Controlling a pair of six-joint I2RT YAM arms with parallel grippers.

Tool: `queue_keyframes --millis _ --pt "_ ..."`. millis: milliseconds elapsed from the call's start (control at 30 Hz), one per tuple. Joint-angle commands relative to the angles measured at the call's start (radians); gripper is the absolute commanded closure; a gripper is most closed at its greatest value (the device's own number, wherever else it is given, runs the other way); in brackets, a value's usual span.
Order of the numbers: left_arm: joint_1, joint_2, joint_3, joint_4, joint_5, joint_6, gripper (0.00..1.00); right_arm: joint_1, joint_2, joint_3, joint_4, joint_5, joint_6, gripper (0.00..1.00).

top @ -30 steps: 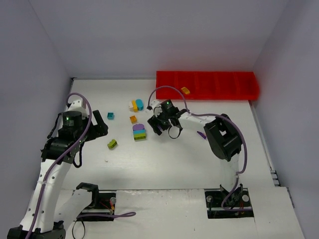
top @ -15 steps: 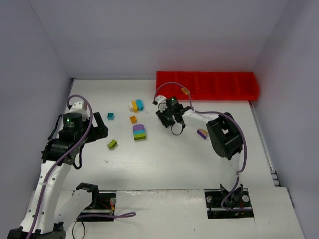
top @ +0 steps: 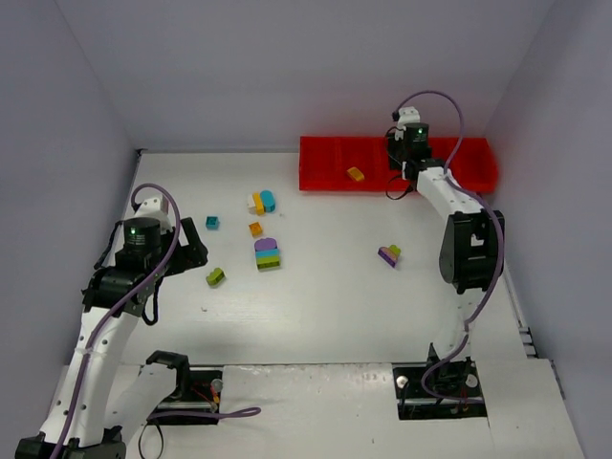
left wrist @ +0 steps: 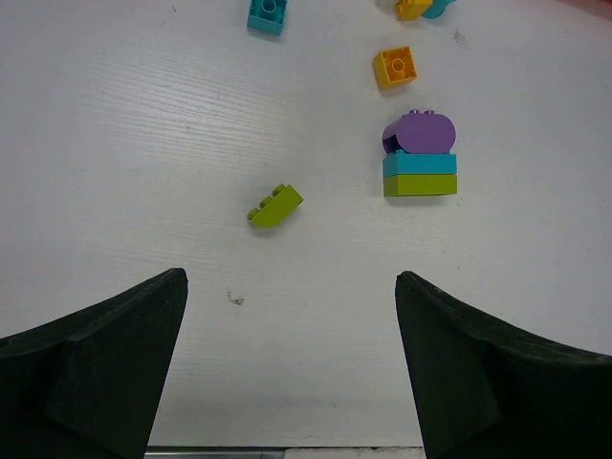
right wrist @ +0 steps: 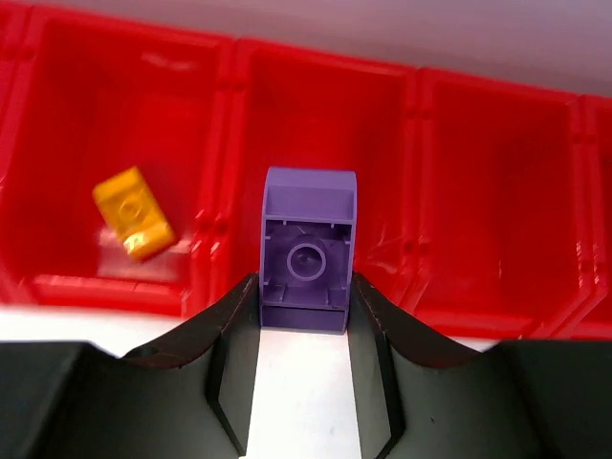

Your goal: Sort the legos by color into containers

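Note:
The olive brick [top: 215, 276] [left wrist: 275, 206] lies at an angle below my left gripper. That gripper will next go down and to the right in the top view and turn to straddle the brick.
My right gripper [right wrist: 306, 316] is shut on a purple brick [right wrist: 308, 251] and holds it over the front wall of the red tray [right wrist: 316, 105], at the compartment right of the one holding a yellow-orange brick [right wrist: 135, 212]. In the top view that gripper [top: 406, 161] is over the tray [top: 459, 163]. My left gripper [left wrist: 292, 316] is open and empty above the table, near an olive brick [left wrist: 275, 206] and a purple-teal-olive stack [left wrist: 420, 156]. An orange brick [left wrist: 395, 68] and a teal brick [left wrist: 268, 13] lie further off.
A yellow and teal pair [top: 262, 202] lies at mid table. A purple and olive piece [top: 388, 254] lies on the right side. Walls close in the table on the left, back and right.
My right gripper has swung from mid table near the stack back and to the right, up to the red tray, carrying the purple brick. The left arm has barely moved.

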Motion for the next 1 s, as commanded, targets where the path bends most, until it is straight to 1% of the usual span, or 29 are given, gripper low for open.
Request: queue_keyframes --millis 0,33,100,200,233,333,367,433,500,567,633,667,700,800,900,933,967 --pt "-0.003 -0.001 0.007 0.064 -0.013 0.024 0.17 -0.006 0.082 0.085 0.04 0.015 0.033 0.92" --pt "-0.003 -0.001 0.006 0.064 -0.013 0.025 0.17 -0.017 0.099 0.124 0.032 0.012 0.033 0.87" --pt "-0.003 0.004 0.006 0.059 -0.013 0.03 0.17 -0.023 0.148 0.161 0.027 0.007 0.033 0.83" --pt "-0.003 0.01 0.001 0.06 -0.013 0.039 0.17 -0.035 0.2 0.22 0.021 -0.013 0.027 0.7" --pt "-0.003 0.011 -0.005 0.062 -0.013 0.042 0.17 -0.037 0.21 0.244 0.015 -0.013 0.024 0.65" --pt "-0.003 0.019 -0.016 0.068 -0.013 0.053 0.17 -0.037 0.222 0.267 0.01 -0.011 0.011 0.55" --pt "-0.003 0.019 -0.017 0.068 -0.013 0.056 0.17 -0.038 0.219 0.272 0.01 -0.043 0.01 0.53" --pt "-0.003 0.025 -0.022 0.073 -0.002 0.076 0.17 -0.037 0.198 0.271 0.009 -0.059 0.007 0.49" --pt "-0.003 0.028 -0.034 0.093 0.025 0.114 0.17 -0.034 0.162 0.257 0.004 -0.076 0.011 0.48" --pt "-0.003 0.037 -0.049 0.108 0.1 0.159 0.17 -0.023 0.107 0.232 -0.002 -0.083 0.011 0.46" --pt "-0.003 0.057 -0.055 0.123 0.158 0.22 0.17 -0.008 0.067 0.176 -0.002 -0.088 0.024 0.46" --pt "-0.003 0.067 -0.052 0.129 0.169 0.252 0.17 0.003 0.019 0.128 0.0 -0.094 0.04 0.46" --pt "-0.003 0.077 -0.051 0.131 0.176 0.266 0.18 0.009 -0.008 0.105 0.0 -0.102 0.059 0.46" --pt "-0.003 0.137 -0.045 0.145 0.174 0.32 0.24 0.037 -0.11 0.032 0.001 -0.149 0.119 0.46" --pt "-0.005 0.25 -0.016 0.154 0.171 0.352 0.25 0.112 -0.216 -0.103 0.003 -0.12 0.132 0.46" --pt "-0.005 0.275 -0.008 0.154 0.171 0.361 0.25 0.152 -0.241 -0.128 0.003 -0.109 0.137 0.46" --pt "-0.005 0.298 0.001 0.153 0.166 0.38 0.25 0.166 -0.29 -0.151 0.003 -0.122 0.139 0.46"
